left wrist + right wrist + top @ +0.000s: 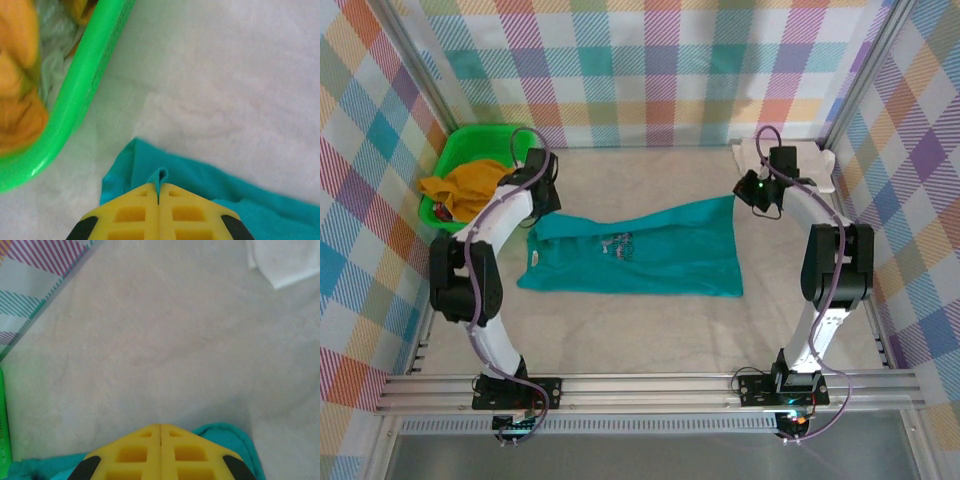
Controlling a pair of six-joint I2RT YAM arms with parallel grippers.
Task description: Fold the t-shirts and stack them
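Note:
My left gripper draws the pinched corner back and down onto the shirt's basket-side end (539, 256) next and releases it, as teal cloth lies spread flat there.
The teal t-shirt (650, 255) lies spread across the middle of the table, its print (615, 245) facing up. My left gripper (544, 207) is at the shirt's far left corner. In the left wrist view that gripper (159, 186) is shut on a small upright fold of the teal cloth (200, 175). My right gripper (752, 196) is at the far right corner, which is drawn up to a point toward it. Its yellow fingers (160, 426) are pressed shut, with teal cloth (227, 434) passing under them. The cream-white t-shirt (808, 165) lies at the back right, also at the top of the right wrist view (280, 260).
A green plastic basket (455, 152) stands at the back left with orange cloth (470, 185) in it, its rim (85, 85) close to my left gripper. Checked walls enclose the table. Bare tabletop lies in front of the teal shirt.

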